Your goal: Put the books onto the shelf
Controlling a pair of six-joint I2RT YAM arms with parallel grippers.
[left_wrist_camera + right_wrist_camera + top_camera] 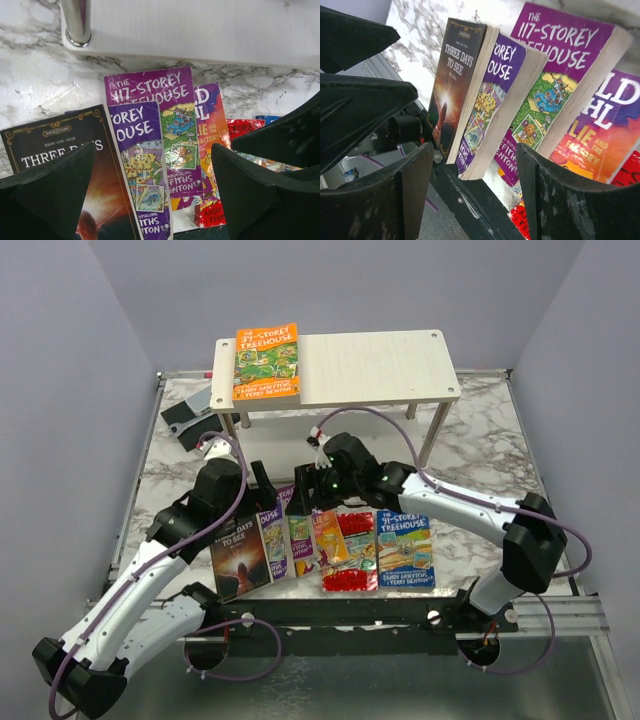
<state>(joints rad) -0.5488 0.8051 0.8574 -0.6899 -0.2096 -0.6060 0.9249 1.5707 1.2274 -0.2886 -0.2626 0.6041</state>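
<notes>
Next, my right gripper lowers with open fingers onto the pale page edge [287,539] [507,120] of the purple book beside the dark one. That edge stands clear of its neighbour.
One orange book [267,362] lies on the left end of the pale wooden shelf [380,365]. Several more books lean in a row at the table's front rail: a dark one [240,558], two purple ones [273,543] [300,538], a Roald Dahl [328,537], a red one [350,552] and a blue one [405,551]. My left gripper [262,482] [152,195] hangs open just behind the purple book [137,150]. My right gripper [303,490] [475,185] is open beside it, its view showing the purple book's edge [505,115], and holds nothing.
A flat grey-black device [190,418] lies at the back left by the shelf's metal leg [76,22]. The black front rail [470,200] runs under the books' lower edges. Marble tabletop [480,455] shows between the shelf and the book row.
</notes>
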